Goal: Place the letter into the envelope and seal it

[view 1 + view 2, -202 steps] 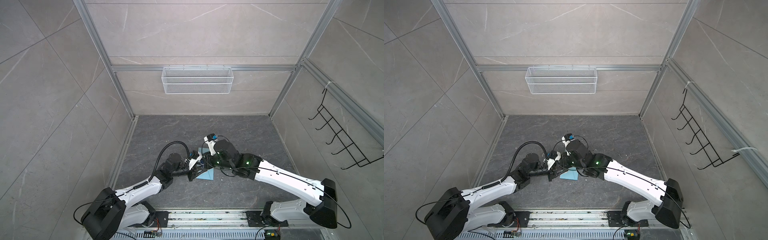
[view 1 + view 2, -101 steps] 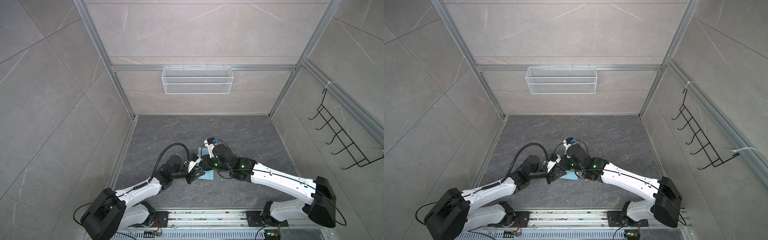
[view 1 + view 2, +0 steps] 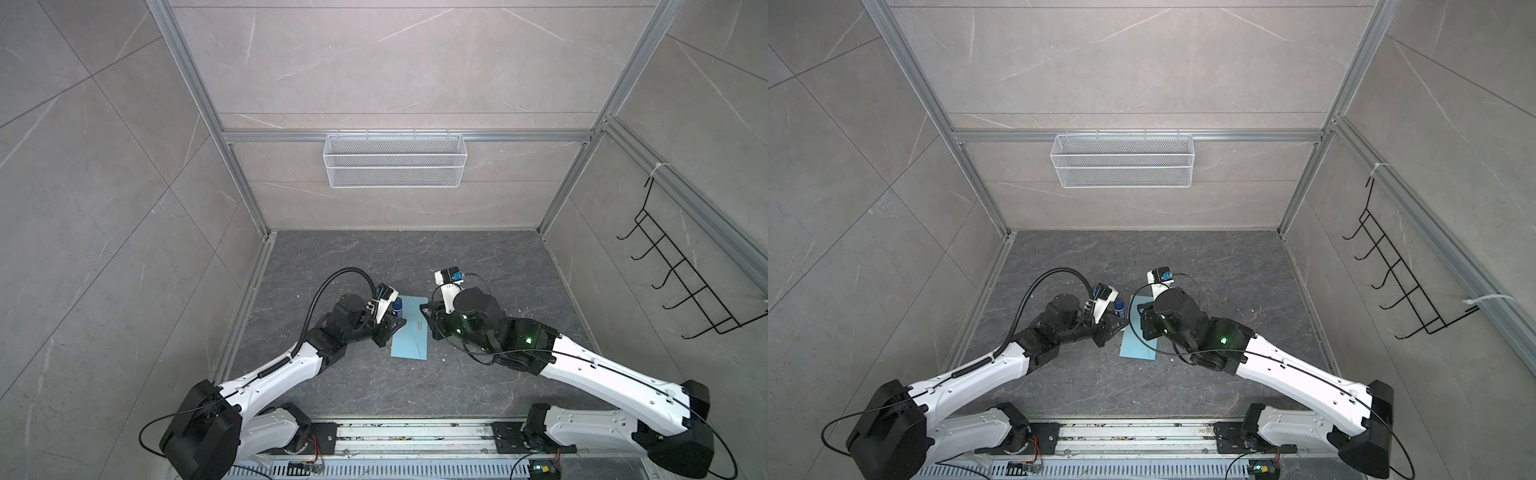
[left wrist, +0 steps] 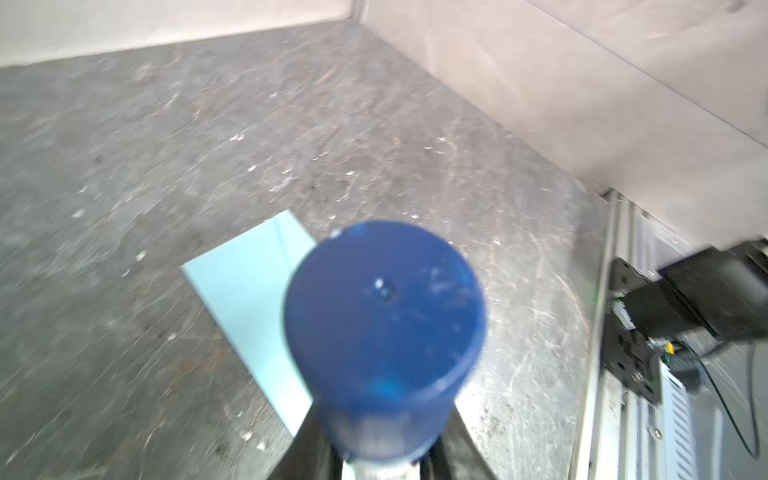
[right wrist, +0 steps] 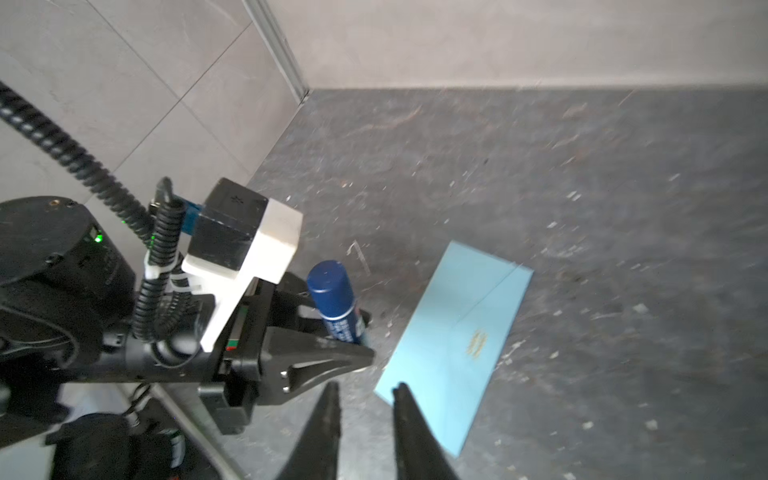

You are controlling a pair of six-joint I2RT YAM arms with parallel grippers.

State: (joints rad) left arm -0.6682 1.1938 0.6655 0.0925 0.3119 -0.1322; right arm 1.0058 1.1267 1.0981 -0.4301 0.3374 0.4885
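Observation:
The left gripper moves down onto the floor beside the envelope's nearer long edge next and releases the glue stick, as it is capped and the envelope's flap lies folded.
The light blue envelope lies flat on the dark floor with its pointed flap folded down. The letter is hidden. My left gripper sits just left of the envelope, shut on an upright dark blue capped glue stick. My right gripper hovers over the envelope's right edge. Its jaws are slightly open with nothing between them.
A white wire basket hangs on the back wall and a black hook rack on the right wall. The arms' base rail runs along the front edge. Small pale specks dot the floor.
My right gripper was shut and close against the left gripper and glue stick. It has drawn back to the right and its jaws have parted. More of the envelope shows. The left arm barely moved.

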